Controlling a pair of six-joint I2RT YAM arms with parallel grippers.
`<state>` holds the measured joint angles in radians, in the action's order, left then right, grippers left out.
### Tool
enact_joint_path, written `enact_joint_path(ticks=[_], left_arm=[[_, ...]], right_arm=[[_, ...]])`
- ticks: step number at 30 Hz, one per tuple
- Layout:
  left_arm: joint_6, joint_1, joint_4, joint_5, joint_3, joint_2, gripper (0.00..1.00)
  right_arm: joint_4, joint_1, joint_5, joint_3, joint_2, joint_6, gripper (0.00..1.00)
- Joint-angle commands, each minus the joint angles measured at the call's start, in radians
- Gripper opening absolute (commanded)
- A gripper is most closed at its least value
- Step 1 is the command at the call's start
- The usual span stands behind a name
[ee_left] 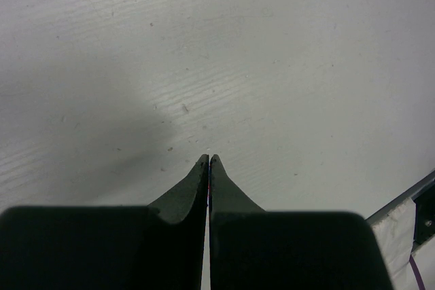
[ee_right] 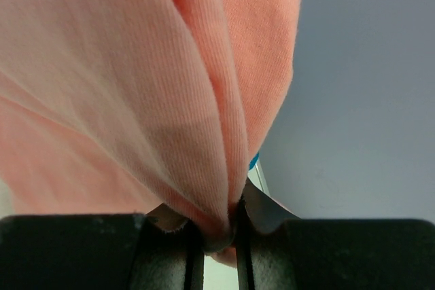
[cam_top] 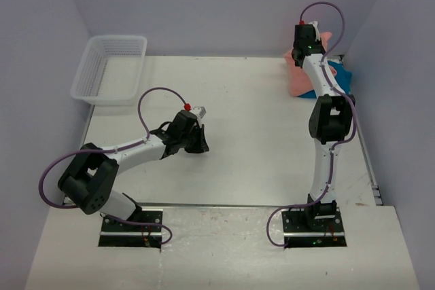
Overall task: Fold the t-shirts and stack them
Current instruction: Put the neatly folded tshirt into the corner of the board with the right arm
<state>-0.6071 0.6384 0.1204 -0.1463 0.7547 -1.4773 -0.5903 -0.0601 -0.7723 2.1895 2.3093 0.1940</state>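
Note:
My right gripper should next carry the fold of the pink t-shirt down and toward the side, over the teal-blue t-shirt, and then open, because the teal-blue t-shirt (cam_top: 342, 77) lies uncovered by that side.
The salmon-pink t-shirt (cam_top: 298, 77) lies bunched at the table's far right corner, partly behind my right arm. In the right wrist view the salmon-pink t-shirt (ee_right: 136, 86) fills the left and middle of the frame and a fold of it is pinched between my fingers. My right gripper (ee_right: 221, 225) is shut on that fold. The teal-blue t-shirt (cam_top: 342, 77) lies beside the pink one, mostly hidden by the arm; a sliver of it (ee_right: 253, 161) shows in the right wrist view. My left gripper (ee_left: 207, 162) is shut and empty, low over bare table (ee_left: 272, 66); it also shows in the top view (cam_top: 197, 142).
A white plastic mesh basket (cam_top: 109, 69) stands at the table's far left corner. Grey walls close in behind and to the right of the shirts. The table's right edge (cam_top: 370, 168) runs close to my right arm.

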Motion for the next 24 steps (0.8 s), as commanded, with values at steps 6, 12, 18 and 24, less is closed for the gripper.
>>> enact_joint_path(ticks=[6, 12, 18, 24], left_arm=[[0.018, 0.006, -0.038, -0.019, -0.008, -0.012, 0.0], [0.021, 0.004, -0.033, -0.021, -0.006, -0.017, 0.0], [0.026, 0.006, -0.021, -0.009, -0.011, -0.017, 0.0], [0.026, 0.004, -0.022, -0.015, -0.008, -0.032, 0.0]], right_arm=[[0.027, 0.042, -0.071, 0.072, 0.058, -0.008, 0.0], [0.021, 0.089, -0.065, 0.076, 0.133, -0.025, 0.0], [0.021, 0.118, -0.088, 0.078, 0.174, -0.039, 0.0], [0.018, 0.143, -0.085, 0.09, 0.177, -0.047, 0.0]])
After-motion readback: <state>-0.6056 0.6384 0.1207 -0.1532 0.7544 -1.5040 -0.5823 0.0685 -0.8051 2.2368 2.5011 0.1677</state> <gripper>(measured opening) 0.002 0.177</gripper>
